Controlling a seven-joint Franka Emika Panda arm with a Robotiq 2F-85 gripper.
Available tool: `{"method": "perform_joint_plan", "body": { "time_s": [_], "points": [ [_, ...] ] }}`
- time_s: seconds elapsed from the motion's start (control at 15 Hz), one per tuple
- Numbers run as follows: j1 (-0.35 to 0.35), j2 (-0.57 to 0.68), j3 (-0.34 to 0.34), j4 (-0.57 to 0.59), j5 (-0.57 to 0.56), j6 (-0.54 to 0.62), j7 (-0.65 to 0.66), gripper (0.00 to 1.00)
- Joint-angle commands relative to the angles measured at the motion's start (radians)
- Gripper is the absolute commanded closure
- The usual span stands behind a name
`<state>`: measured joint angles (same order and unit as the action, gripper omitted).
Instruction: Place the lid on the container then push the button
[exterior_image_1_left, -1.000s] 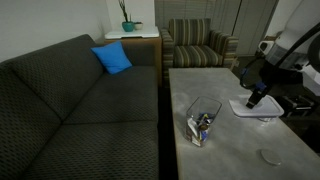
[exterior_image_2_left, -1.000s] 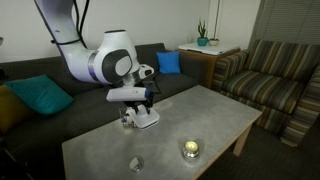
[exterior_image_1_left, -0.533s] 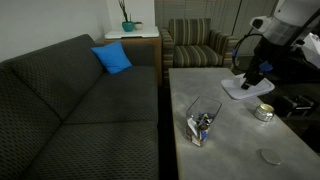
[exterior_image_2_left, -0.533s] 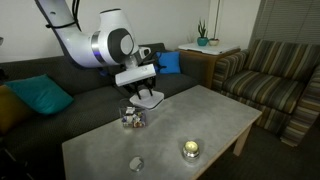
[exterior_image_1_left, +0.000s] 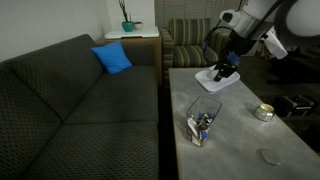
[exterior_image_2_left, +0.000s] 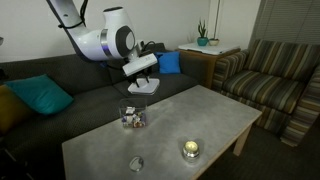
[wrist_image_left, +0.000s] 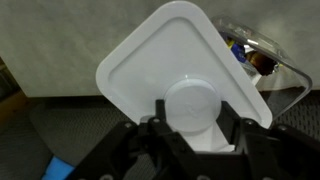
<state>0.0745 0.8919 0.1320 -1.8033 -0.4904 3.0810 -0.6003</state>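
The clear container stands uncovered below. Next, my gripper needs to carry the lid over it, lower the lid onto the container's open rim (exterior_image_1_left: 205, 106) (wrist_image_left: 264, 54) and release the lid's round knob.
My gripper (exterior_image_1_left: 226, 70) (exterior_image_2_left: 143, 80) is shut on the flat white lid (exterior_image_1_left: 217, 81) (exterior_image_2_left: 146, 86) and holds it in the air above the grey table. In the wrist view the lid (wrist_image_left: 170, 60) fills the middle, pinched by its round knob between the fingers (wrist_image_left: 192, 125). The clear container (exterior_image_1_left: 203, 122) (exterior_image_2_left: 132, 117) with small dark and bluish items stands on the table, below and to one side of the lid. It also shows at the upper right of the wrist view (wrist_image_left: 265, 62). No button is clearly visible.
A round metallic object (exterior_image_1_left: 263, 113) (exterior_image_2_left: 189, 150) and a small grey disc (exterior_image_1_left: 268, 156) (exterior_image_2_left: 136, 163) lie on the grey table (exterior_image_1_left: 240, 140). A dark sofa (exterior_image_1_left: 80, 110) runs along the table. A striped armchair (exterior_image_2_left: 275, 80) stands beyond it.
My gripper has risen with the lid and moved across the table towards the sofa side, from beside the metallic object to near and above the container.
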Motion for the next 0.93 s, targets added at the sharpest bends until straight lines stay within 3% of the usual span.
{"method": "perform_joint_plan", "body": {
  "time_s": [0.0,0.2,0.4,0.87],
  "points": [
    [-0.122,0.138,0.176,0.150,-0.003,-0.104,-0.198,0.71],
    [-0.167,0.235,0.265,0.236,0.051,-0.191,-0.352,0.71],
    [-0.189,0.309,0.303,0.303,0.110,-0.271,-0.488,0.71],
    [-0.132,0.347,0.270,0.394,0.210,-0.441,-0.712,0.71]
  ]
}}
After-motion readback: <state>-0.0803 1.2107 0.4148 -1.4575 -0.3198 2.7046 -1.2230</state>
